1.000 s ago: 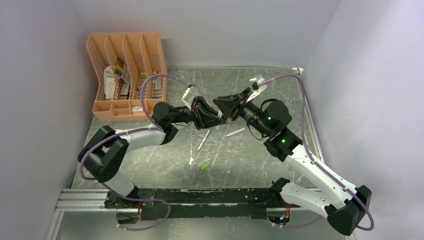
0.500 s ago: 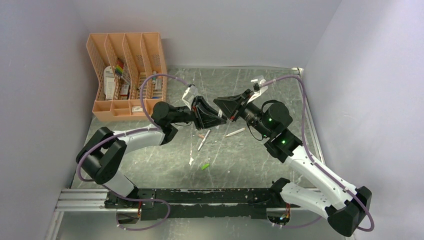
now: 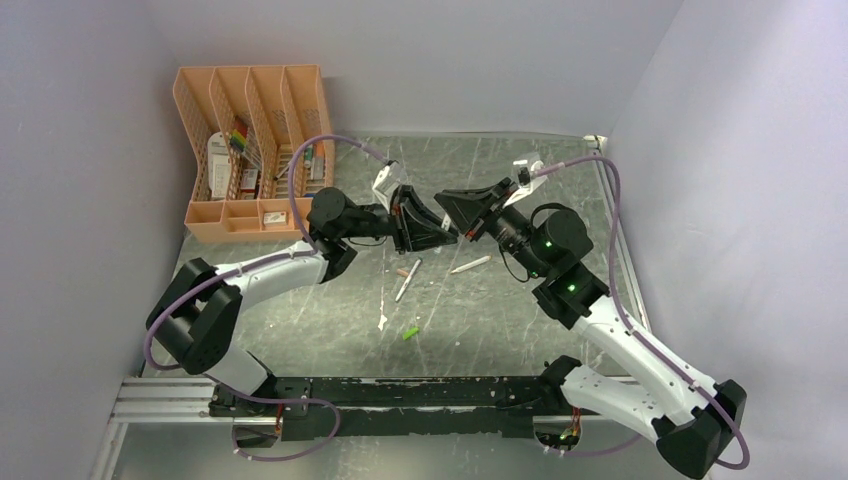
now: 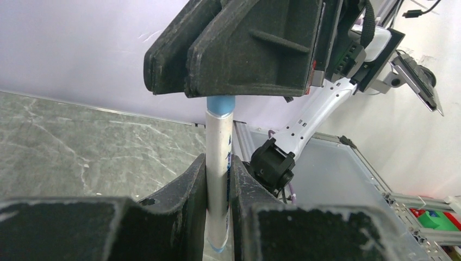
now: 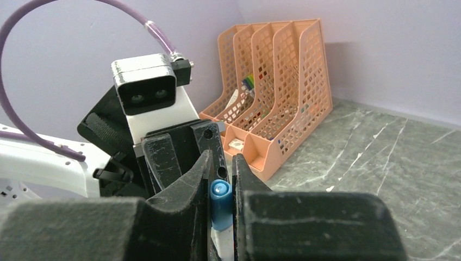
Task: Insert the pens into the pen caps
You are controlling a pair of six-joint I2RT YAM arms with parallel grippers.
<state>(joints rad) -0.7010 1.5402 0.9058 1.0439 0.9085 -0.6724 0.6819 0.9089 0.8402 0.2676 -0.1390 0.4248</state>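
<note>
The left gripper moves down and to the left in the top view to the tabletop beside the organiser next. The pen is capped, so it releases the pen there.
My left gripper (image 4: 218, 175) is shut on a white-barrelled pen (image 4: 218, 147) and holds it upright in the air. The pen's top end sits in the blue cap (image 4: 220, 104), which my right gripper (image 5: 220, 182) is shut on; the cap also shows in the right wrist view (image 5: 220, 204) with white barrel below it. In the top view the left gripper (image 3: 445, 236) and right gripper (image 3: 452, 208) meet tip to tip above the table's middle. Two more pens (image 3: 408, 280) (image 3: 470, 264), an orange-pink cap (image 3: 402, 271) and a green cap (image 3: 410, 332) lie on the table.
A peach mesh organiser (image 3: 255, 150) with stationery stands at the back left; it also shows in the right wrist view (image 5: 282, 92). White scratch streaks mark the grey tabletop (image 3: 520, 330). Walls close in on the left, back and right.
Both grippers have risen slightly and shifted a little toward the back right together, still joined at the pen and blue cap. The loose pens and caps have not moved.
</note>
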